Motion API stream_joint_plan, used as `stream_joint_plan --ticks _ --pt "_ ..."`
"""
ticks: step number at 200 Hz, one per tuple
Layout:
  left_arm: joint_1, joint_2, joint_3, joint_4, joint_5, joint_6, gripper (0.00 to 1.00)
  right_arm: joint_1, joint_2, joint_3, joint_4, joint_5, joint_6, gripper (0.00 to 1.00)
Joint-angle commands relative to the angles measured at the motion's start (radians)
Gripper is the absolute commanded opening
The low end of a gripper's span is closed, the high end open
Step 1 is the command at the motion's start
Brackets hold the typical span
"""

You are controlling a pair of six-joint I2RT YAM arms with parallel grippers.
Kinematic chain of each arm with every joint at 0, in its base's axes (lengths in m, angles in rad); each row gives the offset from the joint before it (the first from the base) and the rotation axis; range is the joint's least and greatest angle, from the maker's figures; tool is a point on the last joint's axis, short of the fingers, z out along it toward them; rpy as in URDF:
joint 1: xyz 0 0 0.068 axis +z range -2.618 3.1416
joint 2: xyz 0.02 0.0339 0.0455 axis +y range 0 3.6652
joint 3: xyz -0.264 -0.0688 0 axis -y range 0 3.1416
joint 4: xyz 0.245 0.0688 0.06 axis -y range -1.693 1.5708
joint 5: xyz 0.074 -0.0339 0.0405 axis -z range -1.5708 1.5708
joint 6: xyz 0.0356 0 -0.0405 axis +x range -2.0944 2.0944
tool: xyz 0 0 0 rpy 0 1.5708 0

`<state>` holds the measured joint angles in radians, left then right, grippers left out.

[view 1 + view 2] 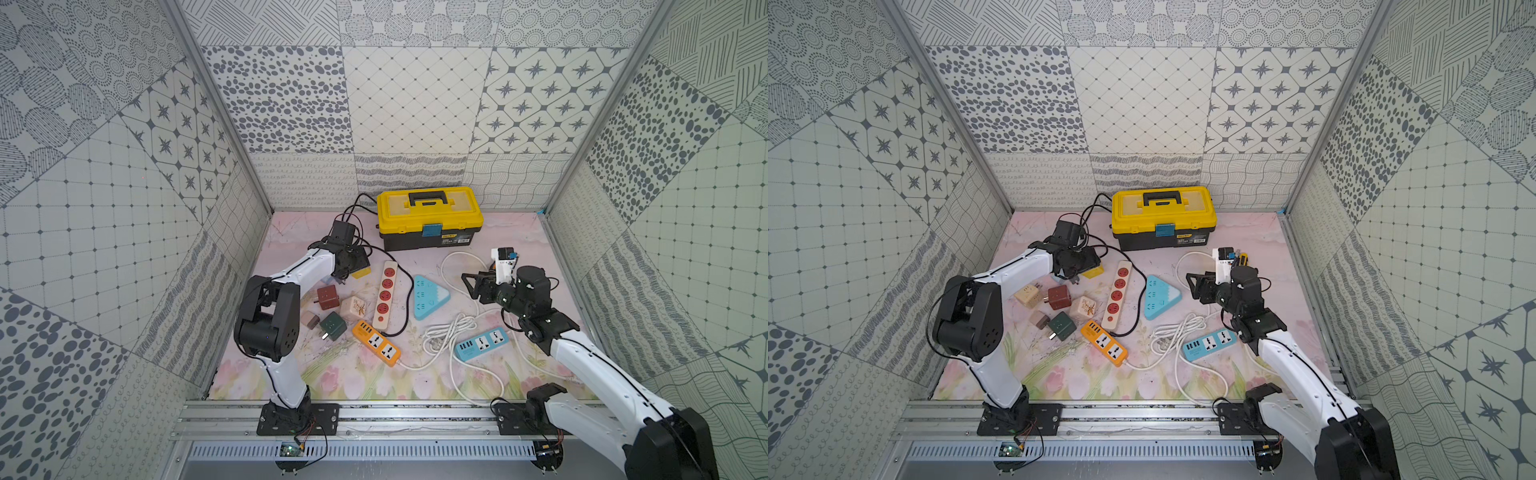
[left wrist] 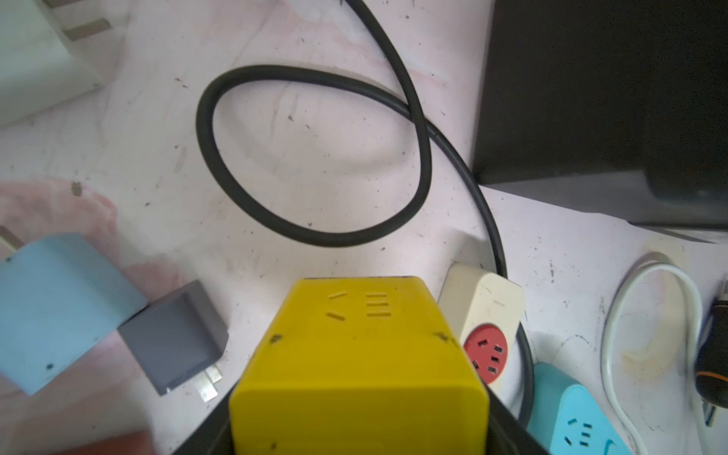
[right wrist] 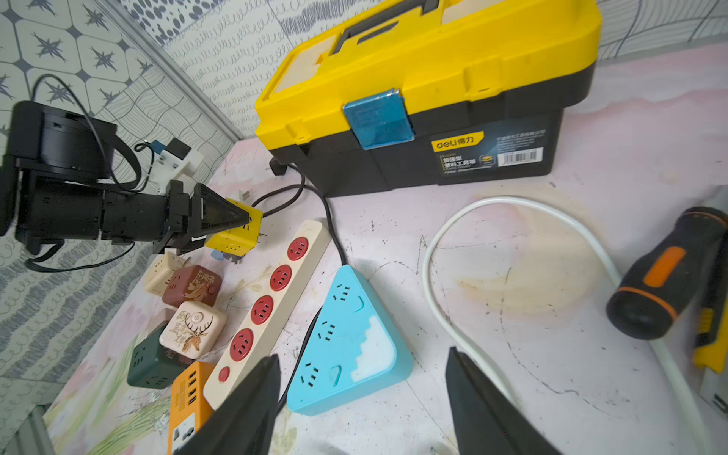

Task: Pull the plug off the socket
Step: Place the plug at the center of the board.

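I will next lower my left gripper toward the bare tabletop beside the beige socket strip and let go of the yellow cube plug, because that spot is just below the gripper.
A yellow cube plug [image 1: 361, 272] [image 2: 358, 366] sits between the jaws of my left gripper [image 1: 353, 269], which is shut on it. In the right wrist view the yellow cube plug [image 3: 236, 234] hangs just above the table with its metal prongs showing, apart from the beige socket strip [image 3: 275, 283]. That strip [image 1: 384, 295] with its red outlets lies flat just right of the cube; its far end [image 2: 488, 315] shows beside the cube. My right gripper [image 1: 466, 286] [image 3: 361, 354] stands open and empty over the table, right of a blue triangular socket [image 1: 430, 297].
A yellow and black toolbox [image 1: 430, 216] stands at the back. Several cube adapters [image 1: 328, 297], an orange strip [image 1: 376, 343], a blue strip [image 1: 482, 340] and coiled white cable [image 1: 449, 332] lie in front. A black cable [image 2: 315, 157] loops behind the cube; a screwdriver [image 3: 665, 275] lies right.
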<state>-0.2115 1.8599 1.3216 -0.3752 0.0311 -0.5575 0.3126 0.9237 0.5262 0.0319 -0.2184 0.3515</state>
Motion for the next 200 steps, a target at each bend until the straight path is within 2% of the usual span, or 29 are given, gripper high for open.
stream_joint_plan --ticks 1,37,74,86,91,95,99,102,155,200 --pt "0.015 0.075 0.076 -0.026 0.013 0.085 0.26 -0.004 -0.055 -0.048 0.123 0.078 0.007 0.71" --pt "0.037 0.129 0.121 -0.051 0.057 0.090 0.40 -0.004 -0.059 -0.061 0.099 0.083 0.016 0.71" --pt "0.045 0.069 0.103 -0.054 0.006 0.113 0.58 -0.006 -0.078 -0.059 0.079 0.086 0.014 0.71" --pt "0.047 0.022 0.068 -0.030 0.002 0.117 0.67 -0.008 -0.091 -0.061 0.073 0.094 0.015 0.72" --pt "0.047 0.001 0.047 -0.016 0.005 0.117 0.78 -0.008 -0.096 -0.060 0.070 0.097 0.014 0.72" --pt "0.047 -0.019 0.028 -0.001 0.008 0.118 0.83 -0.009 -0.103 -0.063 0.069 0.100 0.014 0.72" --pt "0.048 -0.039 0.007 0.016 0.011 0.119 0.97 -0.009 -0.108 -0.065 0.069 0.102 0.014 0.72" --pt "0.047 -0.057 -0.008 0.029 0.013 0.121 0.99 -0.009 -0.113 -0.066 0.068 0.102 0.012 0.72" --pt "0.049 -0.357 -0.253 0.194 0.013 0.106 1.00 -0.016 -0.194 -0.074 0.036 0.120 0.000 0.75" --pt "0.047 -0.723 -0.571 0.447 0.073 0.029 1.00 -0.024 -0.298 -0.134 0.081 0.178 0.020 0.76"
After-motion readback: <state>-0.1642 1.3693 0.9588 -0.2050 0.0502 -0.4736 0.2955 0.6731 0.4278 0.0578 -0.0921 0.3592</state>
